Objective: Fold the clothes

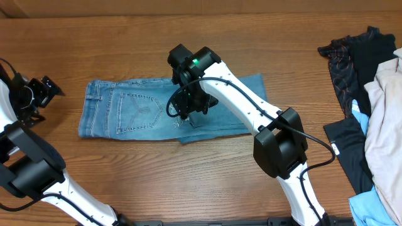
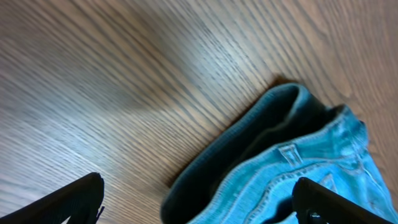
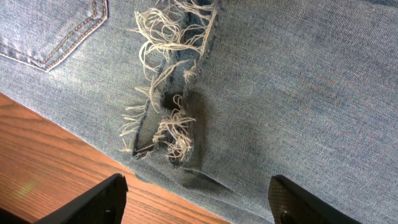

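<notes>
The left gripper lowers its open fingers next toward the waistband, below it and to its right in the overhead view. They go astride its raised edge (image 1: 87, 113) (image 2: 211, 194).
The light blue jeans (image 1: 138, 113) lie folded flat on the table, waistband at the left, a back pocket facing up, the legs doubled over towards the right. My right gripper (image 1: 188, 108) hangs open just above the middle of the jeans, over a frayed hem (image 3: 165, 121) and the near fold edge. Its fingers (image 3: 199, 202) hold nothing. My left gripper (image 1: 44, 88) is open at the far left, off the cloth. In the left wrist view the waistband edge (image 2: 280, 155) lies between its open fingers (image 2: 199, 202).
A pile of other clothes (image 1: 370, 94) lies at the right edge: a dark patterned garment, a beige cloth and light blue pieces. Bare wooden table (image 1: 188, 163) surrounds the jeans.
</notes>
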Robot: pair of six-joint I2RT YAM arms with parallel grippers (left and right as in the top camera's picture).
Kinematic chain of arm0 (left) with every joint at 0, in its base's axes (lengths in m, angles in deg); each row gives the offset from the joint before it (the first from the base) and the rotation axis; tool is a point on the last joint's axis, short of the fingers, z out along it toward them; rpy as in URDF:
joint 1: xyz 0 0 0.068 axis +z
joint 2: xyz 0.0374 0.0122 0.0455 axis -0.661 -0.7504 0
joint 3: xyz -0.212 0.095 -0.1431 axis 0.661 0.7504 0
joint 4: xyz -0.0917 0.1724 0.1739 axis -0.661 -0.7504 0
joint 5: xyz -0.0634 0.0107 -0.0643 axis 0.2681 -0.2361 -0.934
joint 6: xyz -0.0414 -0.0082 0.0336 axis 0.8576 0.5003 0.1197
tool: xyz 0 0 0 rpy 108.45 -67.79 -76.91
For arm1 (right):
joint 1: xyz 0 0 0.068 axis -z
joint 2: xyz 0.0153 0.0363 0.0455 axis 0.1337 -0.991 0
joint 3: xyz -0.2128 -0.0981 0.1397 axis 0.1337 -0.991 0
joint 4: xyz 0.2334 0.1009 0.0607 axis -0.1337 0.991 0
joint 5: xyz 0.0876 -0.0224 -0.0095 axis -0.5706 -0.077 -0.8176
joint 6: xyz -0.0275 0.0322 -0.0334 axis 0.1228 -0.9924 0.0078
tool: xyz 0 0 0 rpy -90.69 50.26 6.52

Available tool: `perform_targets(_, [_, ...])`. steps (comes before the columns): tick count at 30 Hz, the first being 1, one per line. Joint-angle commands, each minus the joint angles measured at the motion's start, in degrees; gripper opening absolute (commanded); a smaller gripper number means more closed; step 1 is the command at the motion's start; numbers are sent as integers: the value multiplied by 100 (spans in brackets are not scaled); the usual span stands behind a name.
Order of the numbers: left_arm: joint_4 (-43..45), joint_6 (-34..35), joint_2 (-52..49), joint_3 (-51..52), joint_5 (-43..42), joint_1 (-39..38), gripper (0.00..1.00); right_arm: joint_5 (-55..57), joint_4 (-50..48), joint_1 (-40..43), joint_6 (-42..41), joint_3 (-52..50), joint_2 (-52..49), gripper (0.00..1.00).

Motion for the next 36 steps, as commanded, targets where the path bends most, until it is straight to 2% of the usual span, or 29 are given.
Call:
perform_targets(1, [-13,-291,-13,-59,-509,-157,100,-35,-44,0,-4,-31,11,76])
perform_targets(7, [52,-739,-15,70,-452,-570,100,-35,-63,0,-7,-31,11,76])
perform_targets(17, [691,-688,-15,1049,153,-1027,100,-33,0,0,-4,-31,11,77])
perform_targets(25, [1521,-597,-17,2129,146,-1027,98,-28,-4,0,-4,-31,11,77])
perform_targets(29, [2013,-584,-17,2616,-109,-1049,81,-28,-2,0,-4,-31,11,76])
perform_targets(31, [2216,-579,-17,2833,-146,-1054,75,-31,-2,0,-4,-31,11,77])
perform_targets(36, [2435,-579,-17,3049,-142,-1054,47,-31,4,0,-4,-31,11,76])
